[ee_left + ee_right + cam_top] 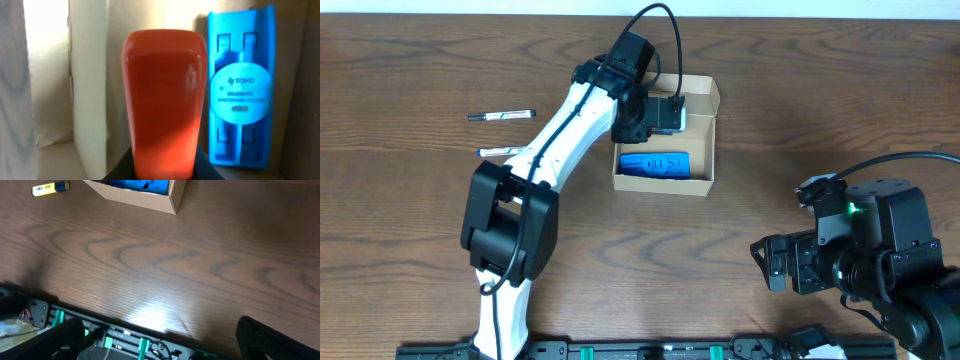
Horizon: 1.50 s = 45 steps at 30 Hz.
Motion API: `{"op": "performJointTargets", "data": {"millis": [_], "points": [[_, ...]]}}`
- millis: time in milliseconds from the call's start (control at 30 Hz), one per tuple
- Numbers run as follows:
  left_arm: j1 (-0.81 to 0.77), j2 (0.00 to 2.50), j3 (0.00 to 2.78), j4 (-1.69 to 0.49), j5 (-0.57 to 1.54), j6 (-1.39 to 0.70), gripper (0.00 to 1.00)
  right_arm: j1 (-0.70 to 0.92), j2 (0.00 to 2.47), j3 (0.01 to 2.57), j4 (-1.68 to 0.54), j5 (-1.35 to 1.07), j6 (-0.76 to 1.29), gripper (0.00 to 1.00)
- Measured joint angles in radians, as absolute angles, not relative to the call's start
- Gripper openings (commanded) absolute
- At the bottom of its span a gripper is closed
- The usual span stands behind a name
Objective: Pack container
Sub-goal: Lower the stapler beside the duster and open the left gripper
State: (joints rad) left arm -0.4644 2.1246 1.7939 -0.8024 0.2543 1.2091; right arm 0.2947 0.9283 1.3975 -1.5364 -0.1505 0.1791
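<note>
My left gripper holds the orange-red block and needs to lower it into the container, onto the part of its bottom beside the eraser's far edge (pixel 669 144), and release it, because that part of the bottom is empty.
The tan cardboard container (pixel 700 92) stands open at the table's back centre. A blue magnetic whiteboard eraser (pixel 655 163) lies in its near half and also shows in the left wrist view (pixel 243 90). My left gripper (pixel 665 113) reaches into the container's far half. In the left wrist view the left gripper (pixel 165 170) is shut on an orange-red block (pixel 165 95), held beside the eraser. My right gripper (pixel 772 262) is open and empty at the front right, far from the container (pixel 150 197); its fingers (pixel 160 327) are spread wide.
Two markers lie left of the container, one farther back (pixel 502 115) and one partly under the left arm (pixel 502 151). A yellow-labelled marker (pixel 50 188) shows in the right wrist view. The rail with green clips (pixel 115 340) runs along the table's front edge.
</note>
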Motion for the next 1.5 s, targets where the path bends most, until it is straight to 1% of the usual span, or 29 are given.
{"op": "performJointTargets", "data": {"millis": [400, 567, 633, 700, 833, 933, 967, 1033, 1067, 1133, 1500], "points": [[-0.462, 2.161, 1.794, -0.799, 0.289, 1.183, 0.06, 0.295, 0.928, 1.397, -1.536, -0.150, 0.179, 0.99], [-0.458, 2.185, 1.794, -0.786, 0.289, 1.172, 0.08, 0.295, 0.928, 1.397, -1.536, -0.150, 0.179, 0.99], [-0.458, 2.185, 1.794, -0.781, 0.289, 1.171, 0.11, 0.295, 0.928, 1.398, -1.537, -0.150, 0.179, 0.99], [-0.458, 2.185, 1.794, -0.781, 0.289, 1.171, 0.18, 0.295, 0.928, 1.398, -1.537, -0.150, 0.179, 0.99], [-0.458, 2.185, 1.794, -0.780, 0.289, 1.170, 0.21, 0.295, 0.928, 1.398, -1.537, -0.150, 0.179, 0.99], [-0.458, 2.185, 1.794, -0.779, 0.289, 1.169, 0.34, 0.295, 0.928, 1.398, -1.537, -0.150, 0.179, 0.99], [-0.458, 2.185, 1.794, -0.778, 0.289, 1.165, 0.36, 0.295, 0.928, 1.398, -1.537, -0.150, 0.179, 0.99], [-0.458, 2.185, 1.794, -0.777, 0.289, 1.159, 0.42, 0.295, 0.928, 1.398, -1.537, -0.150, 0.179, 0.99], [-0.458, 2.185, 1.794, -0.778, 0.289, 1.155, 0.49, 0.295, 0.928, 1.398, -1.537, -0.150, 0.179, 0.99], [-0.458, 2.185, 1.794, -0.777, 0.289, 1.151, 0.51, 0.295, 0.928, 1.398, -1.537, -0.150, 0.179, 0.99], [-0.458, 2.182, 1.794, -0.787, 0.289, 1.095, 0.52, 0.295, 0.928, 1.397, -1.537, -0.150, 0.179, 0.99]]}}
